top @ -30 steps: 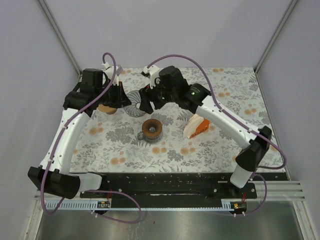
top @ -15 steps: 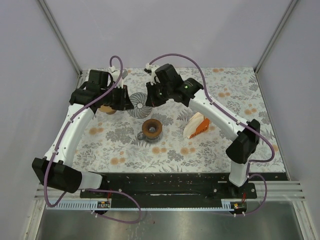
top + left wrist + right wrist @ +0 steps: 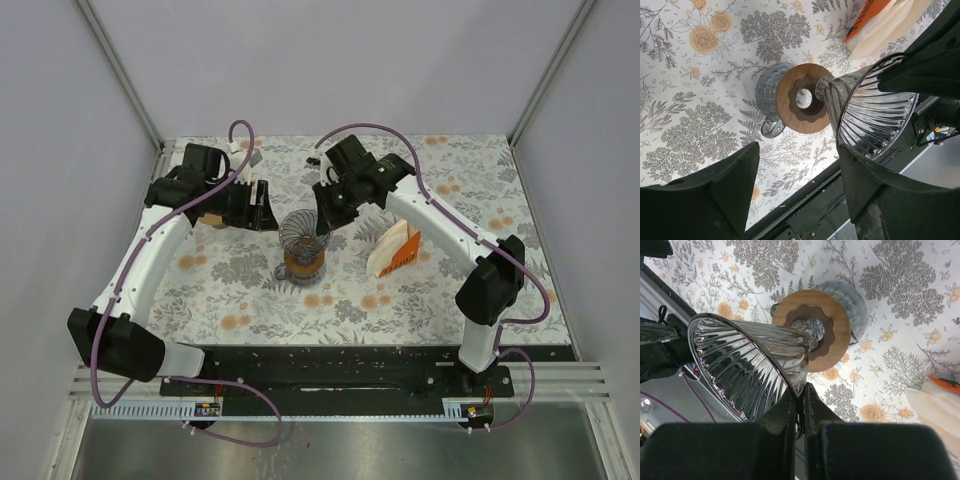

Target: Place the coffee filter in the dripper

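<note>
My right gripper is above the wooden ring, so it should move down to set the dripper's narrow end in the ring and let go of the dripper's rim.
The dripper is a ribbed clear glass cone, tilted, with its narrow end over a wooden ring on a glass holder with a handle. My right gripper is shut on the cone's rim; in the right wrist view the gripper pinches the glass edge of the dripper above the wooden ring. My left gripper stands open just left of the cone, with nothing between its jaws. The coffee filters lie as a white stack in an orange pack to the right.
A floral cloth covers the table. A small brown item sits under the left arm at the back left. A black rail runs along the near edge. Grey walls enclose the sides and back.
My left gripper has opened and let go of the dripper. My right gripper has shut on its rim and carried it nearer and rightward, over the wooden ring.
</note>
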Motion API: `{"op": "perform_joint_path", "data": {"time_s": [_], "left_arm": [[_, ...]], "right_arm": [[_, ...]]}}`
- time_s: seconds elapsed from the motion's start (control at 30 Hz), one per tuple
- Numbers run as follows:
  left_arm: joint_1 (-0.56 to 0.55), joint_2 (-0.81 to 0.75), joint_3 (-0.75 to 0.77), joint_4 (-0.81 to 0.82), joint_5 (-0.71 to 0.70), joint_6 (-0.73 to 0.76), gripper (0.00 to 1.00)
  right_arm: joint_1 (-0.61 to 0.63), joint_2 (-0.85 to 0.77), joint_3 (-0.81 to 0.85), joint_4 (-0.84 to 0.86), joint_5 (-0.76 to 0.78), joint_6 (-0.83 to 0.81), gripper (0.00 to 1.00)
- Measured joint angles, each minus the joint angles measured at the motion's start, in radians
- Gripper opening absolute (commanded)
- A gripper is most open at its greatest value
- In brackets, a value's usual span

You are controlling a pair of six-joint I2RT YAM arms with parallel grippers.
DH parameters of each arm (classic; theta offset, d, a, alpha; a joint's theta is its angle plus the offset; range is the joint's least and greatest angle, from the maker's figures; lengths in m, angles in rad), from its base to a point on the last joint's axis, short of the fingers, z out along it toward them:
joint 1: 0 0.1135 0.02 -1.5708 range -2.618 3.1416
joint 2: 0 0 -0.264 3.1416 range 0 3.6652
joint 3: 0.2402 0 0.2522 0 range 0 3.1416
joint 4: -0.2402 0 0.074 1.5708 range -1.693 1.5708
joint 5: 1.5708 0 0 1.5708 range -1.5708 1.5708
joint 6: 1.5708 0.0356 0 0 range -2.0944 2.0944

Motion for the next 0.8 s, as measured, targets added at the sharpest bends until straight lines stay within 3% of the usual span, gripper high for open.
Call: {"op": "perform_joint_path", "data": {"time_s": [0.43, 0.8], "left_arm": [[-0.042, 0.032, -0.111, 0.128, -0.011, -0.066, 0.57], [-0.047, 0.014, -0.222, 0.249, -0.005, -0.122, 0.54]], "right_arm": [[-0.035, 0.125, 0.088, -0.135, -0.101, -0.009, 0.00], [-0.035, 0.171, 0.123, -0.155, -0.117, -0.020, 0.00]]}}
